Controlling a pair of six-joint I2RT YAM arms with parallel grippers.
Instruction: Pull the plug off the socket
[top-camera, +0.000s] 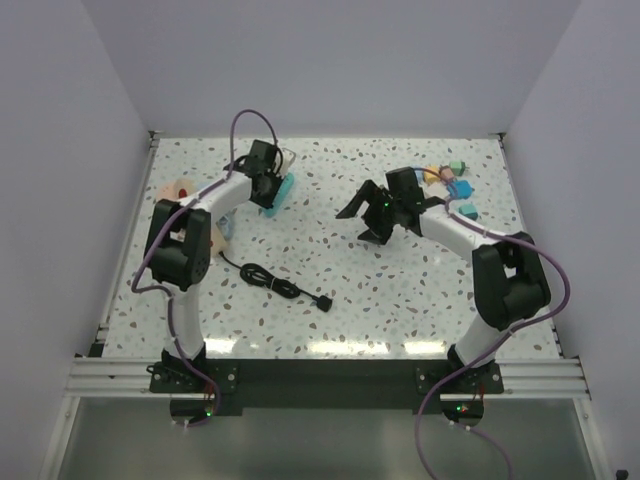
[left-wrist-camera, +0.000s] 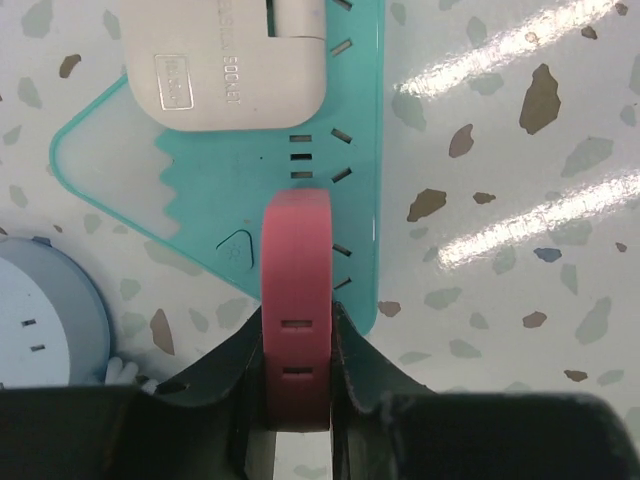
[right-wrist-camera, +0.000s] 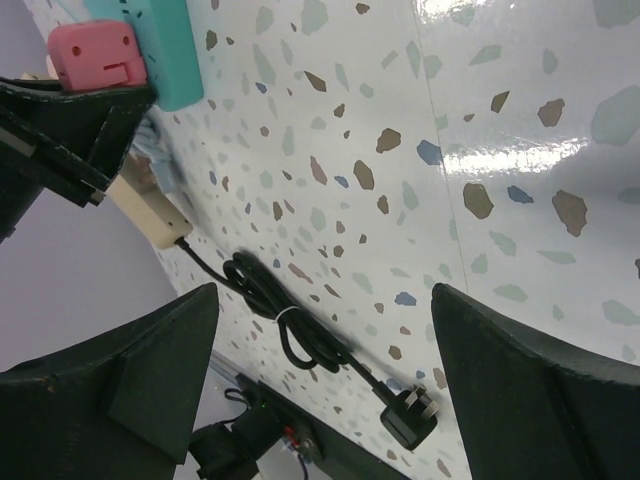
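Note:
Next, my open right gripper moves to the left in the top view and down around the plug block, since the red plug block (left-wrist-camera: 296, 300) lies that way.
My left gripper (top-camera: 268, 190) (left-wrist-camera: 297, 340) is shut on a red plug block (left-wrist-camera: 296, 300) with two slots. It holds the block over a teal triangular plate (left-wrist-camera: 210, 180) (top-camera: 280, 192) at the back left. I cannot tell whether block and plate touch. The pale wooden socket strip (top-camera: 178, 187) lies under the left arm, mostly hidden by it. Its end (right-wrist-camera: 150, 210) shows in the right wrist view. Its thin black cable (top-camera: 262, 277) (right-wrist-camera: 290, 320) lies coiled on the table and ends in a black plug (top-camera: 323, 302) (right-wrist-camera: 412, 417). My right gripper (top-camera: 362, 222) (right-wrist-camera: 322, 295) is open and empty above mid-table.
A beige adapter (left-wrist-camera: 225, 70) sits on the teal plate. A pale blue disc (left-wrist-camera: 40, 310) lies left of the plate. Several coloured blocks (top-camera: 452, 182) lie at the back right, behind the right arm. White walls stand on three sides of the table.

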